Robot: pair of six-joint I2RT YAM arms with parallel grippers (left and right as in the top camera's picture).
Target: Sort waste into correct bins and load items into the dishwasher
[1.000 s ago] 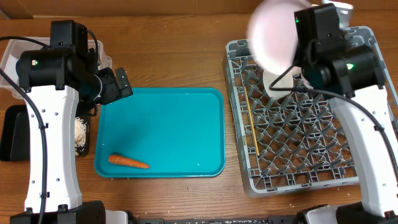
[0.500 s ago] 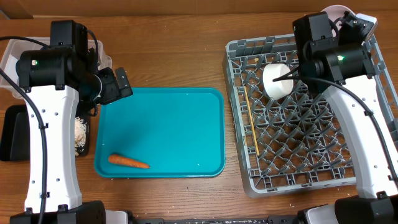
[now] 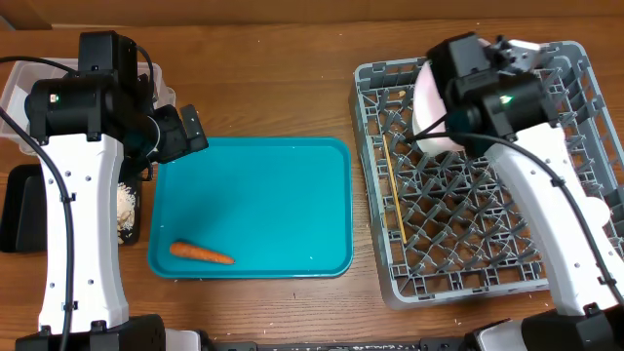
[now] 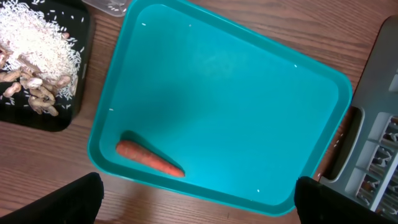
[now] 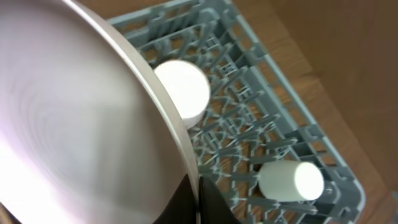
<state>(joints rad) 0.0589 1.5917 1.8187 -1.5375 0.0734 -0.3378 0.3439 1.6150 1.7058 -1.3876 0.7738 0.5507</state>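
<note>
My right gripper will next move down and to the left in the overhead view and release the plate (image 3: 428, 99), since the rack's wires beside the chopsticks are below and that way.
My right gripper (image 5: 199, 200) is shut on the rim of the white flat plate (image 5: 81, 124). It holds the plate (image 3: 428, 99) on edge over the back left of the grey dishwasher rack (image 3: 487, 244). Three white cups (image 5: 183, 90) (image 5: 291, 180) lie in the rack (image 5: 249, 134) below. Chopsticks (image 3: 394, 191) rest along the rack's left side. An orange carrot (image 3: 202, 253) (image 4: 149, 159) lies at the front left of the teal tray (image 3: 273, 195). Above that tray's far left corner my left gripper (image 3: 188, 133) (image 4: 199, 211) hangs open, holding nothing.
A black tray (image 4: 37, 109) with rice and food scraps (image 4: 34, 56) sits left of the teal tray (image 4: 236, 93). The clear tub (image 3: 14, 96) stands at the back left, mostly behind the left arm. Bare wooden table (image 3: 283, 58) shows between them.
The right arm swung the plate from the rack's far right corner down over its back left, where it now hides the cup there. The left arm has not moved.
</note>
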